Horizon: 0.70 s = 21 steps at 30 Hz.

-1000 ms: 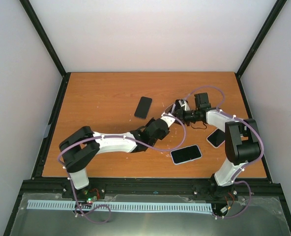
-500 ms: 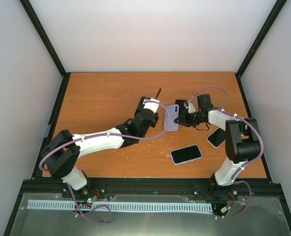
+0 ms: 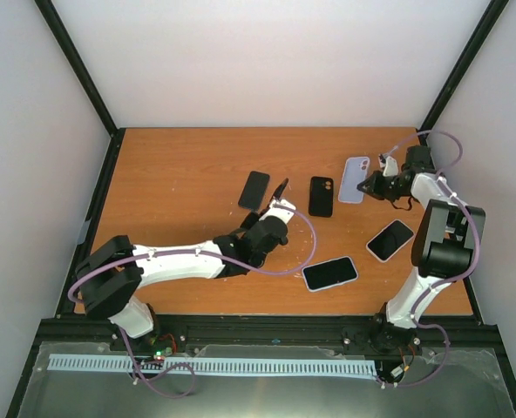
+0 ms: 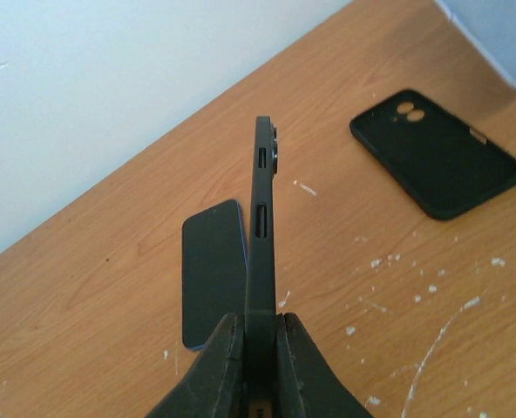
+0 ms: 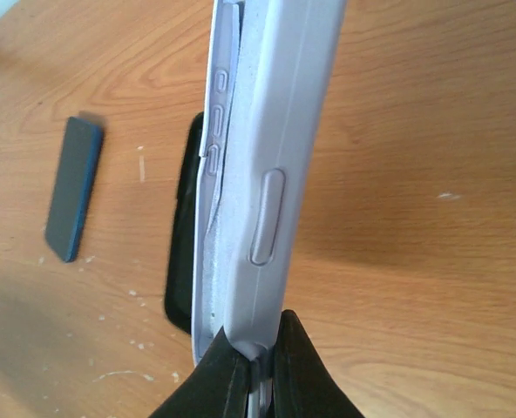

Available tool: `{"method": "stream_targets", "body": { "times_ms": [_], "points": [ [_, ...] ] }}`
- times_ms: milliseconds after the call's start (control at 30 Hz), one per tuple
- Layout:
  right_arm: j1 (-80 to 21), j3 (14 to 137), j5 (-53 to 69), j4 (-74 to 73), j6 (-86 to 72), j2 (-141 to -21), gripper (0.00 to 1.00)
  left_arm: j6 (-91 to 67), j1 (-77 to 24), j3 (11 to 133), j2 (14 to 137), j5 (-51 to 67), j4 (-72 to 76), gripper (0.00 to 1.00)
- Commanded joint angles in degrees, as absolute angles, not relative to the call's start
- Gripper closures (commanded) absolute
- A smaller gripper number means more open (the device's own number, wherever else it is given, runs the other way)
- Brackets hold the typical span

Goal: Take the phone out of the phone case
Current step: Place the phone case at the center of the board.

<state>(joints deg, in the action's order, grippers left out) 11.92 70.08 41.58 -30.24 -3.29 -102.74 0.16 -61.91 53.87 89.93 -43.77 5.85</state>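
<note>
The right gripper brings the lavender case down to the bare wood (image 3: 349, 210) (image 5: 371, 231) beside the black case below next and releases its end, since that wood is empty.
My left gripper (image 3: 278, 200) is shut on the lower end of a black phone (image 4: 262, 218), held upright and edge-on, with its side buttons and camera bump showing. In the left wrist view the fingertips (image 4: 227, 335) clamp it from both sides. My right gripper (image 3: 374, 185) is shut on the end of a lavender phone case (image 3: 356, 179) at the back right of the table. In the right wrist view the case (image 5: 275, 157) stands edge-on with its hollow side to the left. The two grippers are well apart.
A black case (image 3: 322, 196), camera holes up, lies flat between the arms. A dark phone with a blue edge (image 3: 254, 190) lies left of my left gripper. Two more phones (image 3: 330, 273) (image 3: 390, 239) lie at the front right of the wooden table (image 3: 171, 174).
The grippers met at the table's middle on the lavender cased phone. Now they have pulled apart: the right carried the lavender case to the back right, and the left holds the black phone.
</note>
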Motion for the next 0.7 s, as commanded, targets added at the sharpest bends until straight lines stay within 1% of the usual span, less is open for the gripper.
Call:
{"method": "stream_targets", "body": {
  "times_ms": [0, 267, 433, 467, 567, 667],
  "points": [
    [12.20, 74.85, 37.05, -38.15, 3.45, -106.03, 0.97, 2.52, -63.41, 55.00, 90.39, -50.11, 2.79, 1.00],
    [12.44, 78.07, 32.44, -39.45, 3.70, -110.53, 0.94, 2.16, -64.83, 53.79, 91.53, -52.16, -0.86, 1.00],
    [12.41, 77.82, 33.21, -39.57, 3.42, -112.25, 0.92, -0.68, -65.13, 52.91, 91.88, -52.78, -3.88, 1.00],
    [12.39, 77.72, 33.68, -39.88, 3.67, -112.40, 0.90, -1.71, -65.12, 52.79, 91.86, -53.17, -4.43, 1.00],
    [12.60, 77.46, 34.39, -40.66, 4.67, -112.31, 0.77, -3.66, -65.13, 50.90, 91.47, -54.44, -3.99, 1.00],
    [13.51, 77.09, 34.78, -40.93, 4.95, -111.53, 0.70, -4.00, -65.02, 49.02, 90.62, -54.05, -2.98, 1.00]
  ]
}}
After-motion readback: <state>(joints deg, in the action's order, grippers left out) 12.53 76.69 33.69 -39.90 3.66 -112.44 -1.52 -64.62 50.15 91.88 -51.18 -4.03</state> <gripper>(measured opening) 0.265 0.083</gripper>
